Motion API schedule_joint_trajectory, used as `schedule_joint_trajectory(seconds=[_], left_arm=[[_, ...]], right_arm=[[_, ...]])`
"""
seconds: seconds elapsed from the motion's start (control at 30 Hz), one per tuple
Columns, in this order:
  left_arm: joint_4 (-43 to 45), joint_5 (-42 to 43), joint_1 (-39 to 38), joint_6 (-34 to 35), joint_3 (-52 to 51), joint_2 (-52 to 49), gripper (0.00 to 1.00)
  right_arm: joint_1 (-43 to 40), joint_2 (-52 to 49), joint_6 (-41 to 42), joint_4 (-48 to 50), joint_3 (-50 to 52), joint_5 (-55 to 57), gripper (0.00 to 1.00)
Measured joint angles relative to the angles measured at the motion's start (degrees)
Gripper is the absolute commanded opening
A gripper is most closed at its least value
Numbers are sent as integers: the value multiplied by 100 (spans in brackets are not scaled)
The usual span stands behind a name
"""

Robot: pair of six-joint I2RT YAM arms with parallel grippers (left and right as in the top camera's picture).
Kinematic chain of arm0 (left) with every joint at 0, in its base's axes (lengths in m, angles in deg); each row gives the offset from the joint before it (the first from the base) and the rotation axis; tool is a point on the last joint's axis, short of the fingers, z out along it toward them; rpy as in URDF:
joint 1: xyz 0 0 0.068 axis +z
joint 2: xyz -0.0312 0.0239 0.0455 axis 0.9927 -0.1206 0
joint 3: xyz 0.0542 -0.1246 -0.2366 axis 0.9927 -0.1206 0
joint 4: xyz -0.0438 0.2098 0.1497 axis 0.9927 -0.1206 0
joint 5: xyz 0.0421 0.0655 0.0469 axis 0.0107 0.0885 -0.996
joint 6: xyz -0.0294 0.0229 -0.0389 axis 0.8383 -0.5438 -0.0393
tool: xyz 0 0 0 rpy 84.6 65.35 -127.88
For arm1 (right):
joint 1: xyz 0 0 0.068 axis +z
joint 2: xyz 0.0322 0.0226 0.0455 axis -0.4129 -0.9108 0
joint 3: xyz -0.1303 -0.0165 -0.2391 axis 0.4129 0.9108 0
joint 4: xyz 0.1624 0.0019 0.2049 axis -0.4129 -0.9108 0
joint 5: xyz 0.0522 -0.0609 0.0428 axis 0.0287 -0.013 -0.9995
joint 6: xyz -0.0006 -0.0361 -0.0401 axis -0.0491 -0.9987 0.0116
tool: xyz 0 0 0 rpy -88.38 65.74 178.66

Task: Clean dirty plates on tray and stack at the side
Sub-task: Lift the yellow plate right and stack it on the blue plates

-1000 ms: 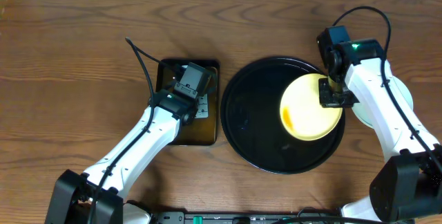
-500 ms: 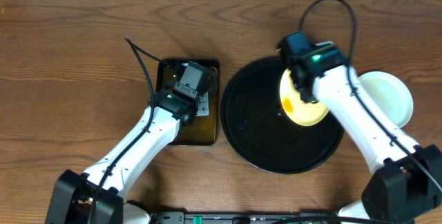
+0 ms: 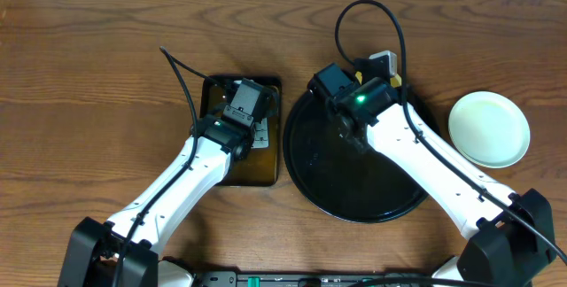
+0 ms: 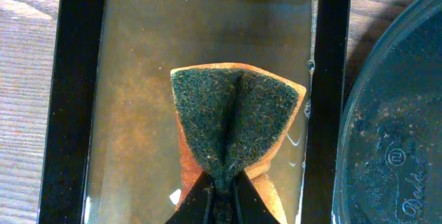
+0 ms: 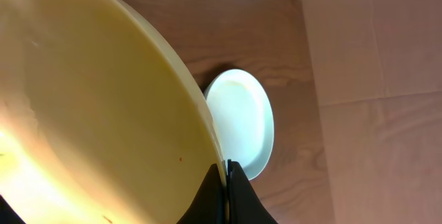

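Note:
My left gripper is above the open pan, so next it should go down into the shallow brownish water (image 4: 146, 144) and let go of the green-and-orange sponge (image 4: 235, 120) there.
My right gripper (image 5: 226, 174) is shut on the rim of the pale yellow plate (image 5: 103, 99) and holds it tilted on edge above the black tray (image 3: 341, 185). In the overhead view the plate is almost hidden under my right gripper (image 3: 350, 129), over the tray's far middle part. A mint-white plate (image 3: 489, 129) lies on the table right of the tray and also shows in the right wrist view (image 5: 243, 122). My left gripper (image 4: 221, 186) is shut on a green-and-orange sponge (image 4: 235, 120) above the pan, hidden from overhead.
The rectangular dark pan (image 3: 213, 92) holds shallow brownish water and stands just left of the tray, whose rim shows in the left wrist view (image 4: 397, 155). A black cable (image 3: 182, 79) runs past the pan's left side. The right arm's cable loops above the tray.
My right arm swung left across the tray, carrying the yellow plate from its right part and tipping it on edge. The mint-white plate is now uncovered. The left arm has not moved.

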Motion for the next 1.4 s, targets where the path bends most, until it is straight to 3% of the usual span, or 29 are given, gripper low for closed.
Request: schedule_joint_trajectory(seconds=[0.37,0.77,1.03,1.1,1.17,1.23,1.27,1.33,1.4], left_arm=[[11,0,0,-11,0,0,8],[494,-4,391,-577,-2,-627,8],[682,-15,634,-625,-7,-1266,9],[691,-15,632,-651,-9,-1276,15],[721,-15,632,-686,-9,-1276,28],[719,-17,634,-721,-9,-1276,51],[723,-13,634,-702,-9,-1276,56],[702,-13,632,-704,-9,-1276,61],[570,-13,634,-706,-9,-1237,63]], right_arm=[[-345,0,313,35,0,-96,1],[-2830,0,376,153,0,-1510,1],[-4450,2,-122,560,0,-2830,1],[-4780,2,-223,614,0,-3053,1],[-5084,2,-343,695,0,-3261,1],[-5296,2,-479,798,0,-3456,2],[-5390,2,-542,833,0,-3550,7],[-5515,2,-636,883,0,-3703,34],[-5578,2,-730,931,0,-3823,41]])
